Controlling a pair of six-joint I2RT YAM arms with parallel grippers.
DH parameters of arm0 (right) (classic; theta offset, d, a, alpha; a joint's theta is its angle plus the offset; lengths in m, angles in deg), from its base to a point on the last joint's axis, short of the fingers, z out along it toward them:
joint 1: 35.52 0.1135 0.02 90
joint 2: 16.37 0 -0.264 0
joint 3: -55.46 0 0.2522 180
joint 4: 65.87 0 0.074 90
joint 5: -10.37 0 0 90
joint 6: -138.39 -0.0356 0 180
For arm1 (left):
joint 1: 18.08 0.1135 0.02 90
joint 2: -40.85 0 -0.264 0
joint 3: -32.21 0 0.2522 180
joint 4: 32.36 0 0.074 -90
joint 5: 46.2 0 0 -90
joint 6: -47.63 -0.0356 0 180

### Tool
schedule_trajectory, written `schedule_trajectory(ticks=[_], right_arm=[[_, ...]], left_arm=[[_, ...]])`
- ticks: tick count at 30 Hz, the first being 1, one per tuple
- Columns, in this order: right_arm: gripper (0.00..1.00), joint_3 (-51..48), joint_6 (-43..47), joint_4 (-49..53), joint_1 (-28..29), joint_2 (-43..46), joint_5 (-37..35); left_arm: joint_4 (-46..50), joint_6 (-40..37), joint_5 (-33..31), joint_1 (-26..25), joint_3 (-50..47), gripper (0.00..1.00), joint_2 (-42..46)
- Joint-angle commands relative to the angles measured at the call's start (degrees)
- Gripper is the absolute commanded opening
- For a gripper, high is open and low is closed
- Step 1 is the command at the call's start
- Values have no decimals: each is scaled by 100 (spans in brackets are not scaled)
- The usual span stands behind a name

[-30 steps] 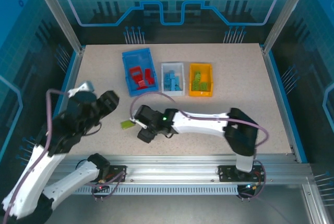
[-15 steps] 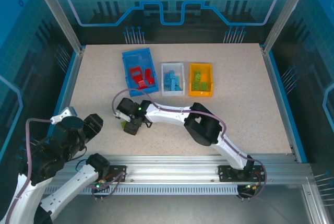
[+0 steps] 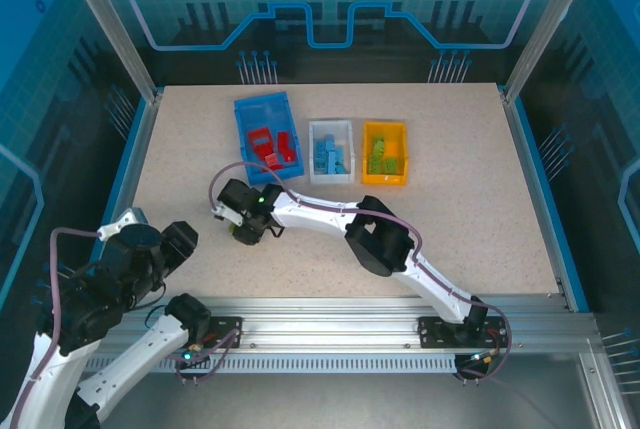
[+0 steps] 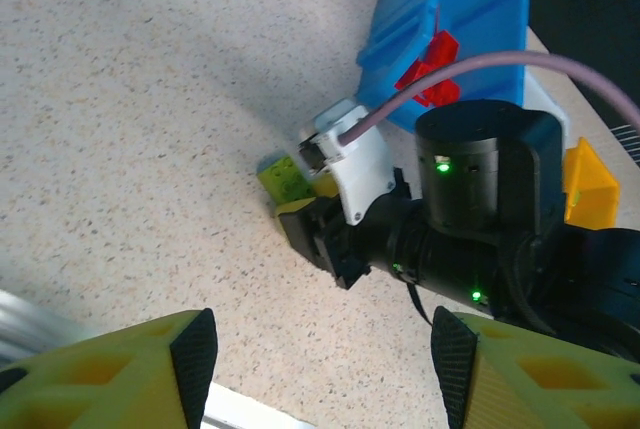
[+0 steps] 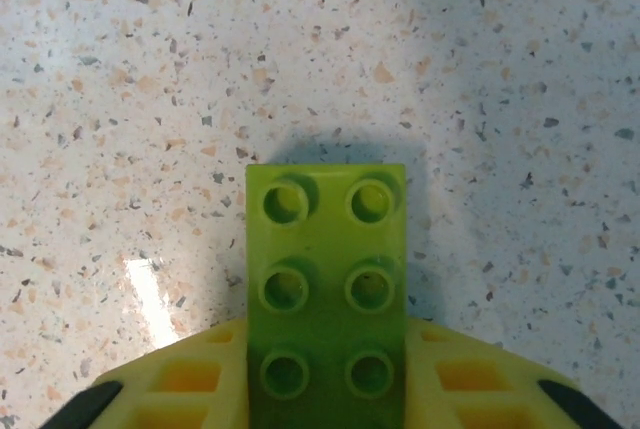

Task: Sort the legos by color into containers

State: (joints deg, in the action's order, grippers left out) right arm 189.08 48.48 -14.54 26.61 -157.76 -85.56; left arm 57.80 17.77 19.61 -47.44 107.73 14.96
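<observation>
The lime lego will go up in my right gripper and swing outward past the white container to the orange-yellow container [image 3: 384,126], because that container holds green legos.
A lime green lego [image 5: 326,289] lies flat on the table, studs up, with my right gripper [image 5: 326,394] shut on its near end, one yellow finger against each long side. From above, the right gripper [image 3: 244,229] reaches far left, in front of the blue container [image 3: 243,139]. The left wrist view shows the same lego [image 4: 283,175] at the right gripper's tip. My left gripper [image 4: 322,364] hangs open and holds nothing, near the left front of the table [image 3: 176,245]. Red legos [image 3: 268,147] fill the blue container, blue legos [image 3: 331,155] the white container [image 3: 331,125], green legos [image 3: 384,158] the orange-yellow container [image 3: 384,126].
The three containers stand in a row at the middle back of the speckled table [image 3: 470,179]. The right arm's elbow [image 3: 378,244] lies low across the table's centre. Blue side rails [image 3: 540,189] and a metal front rail [image 3: 330,304] border the surface.
My right gripper has moved a little left and down onto the lime green lego and shut on it. The left arm has pulled back toward the near left corner.
</observation>
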Motion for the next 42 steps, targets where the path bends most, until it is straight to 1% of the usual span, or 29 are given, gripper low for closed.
schedule_trajectory(ticks=[1,3,5,8,11,13,16,17,18,20,22,24,28,33,35,37,39,42], right_arm=[[25,-394,-233,-181,-47,360,-36],[23,-841,-380,-471,-69,776,-105],[22,-1320,-590,-708,-115,1423,-248],[21,-2234,-993,-1006,-262,2461,-586],[20,-3160,-1571,-1019,-685,3511,-911],[20,-3711,-2033,-909,-1176,4128,-1063],[20,-4239,-2570,-696,-2046,4670,-1138],[20,-4288,-2714,-587,-2305,4730,-1138],[21,-4280,-2860,-453,-2579,4738,-1146],[22,-4204,-3083,-268,-2981,4665,-1235],[22,-3981,-3270,-82,-3406,4415,-1217],[22,-3724,-3412,42,-3741,4060,-1185],[22,-3008,-3632,442,-4189,3247,-911],[24,-2420,-3658,591,-4389,2565,-752],[28,-2224,-3629,637,-4410,2382,-727],[36,-2079,-3566,634,-4411,2256,-643],[47,-1961,-3535,679,-4402,2171,-588],[57,-1995,-3484,606,-4369,2294,-605]], left_arm=[[450,230,-10,28,141,63,5],[472,271,36,27,161,64,-19],[417,264,117,30,170,64,-62],[56,4,438,28,125,65,-234],[-725,-429,1185,33,-9,66,-701],[-1445,-707,1950,28,-127,66,-1253],[-2612,-870,2973,18,-340,65,-2126],[-2920,-872,3169,-14,-365,64,-2373],[-3242,-883,3226,-137,-347,64,-2657],[-3649,-1018,3103,-445,-173,64,-3168],[-3895,-1189,2873,-792,95,64,-3719],[-4127,-1270,2790,-1000,295,64,-4145],[-4470,-1269,2774,-1238,510,64,-4781],[-4618,-1254,2744,-1377,531,64,-5009],[-4604,-1268,2744,-1385,506,64,-5015],[-4572,-1292,2716,-1383,472,64,-4984],[-4555,-1297,2691,-1383,408,64,-4950],[-4567,-1277,2674,-1379,313,64,-4880]])
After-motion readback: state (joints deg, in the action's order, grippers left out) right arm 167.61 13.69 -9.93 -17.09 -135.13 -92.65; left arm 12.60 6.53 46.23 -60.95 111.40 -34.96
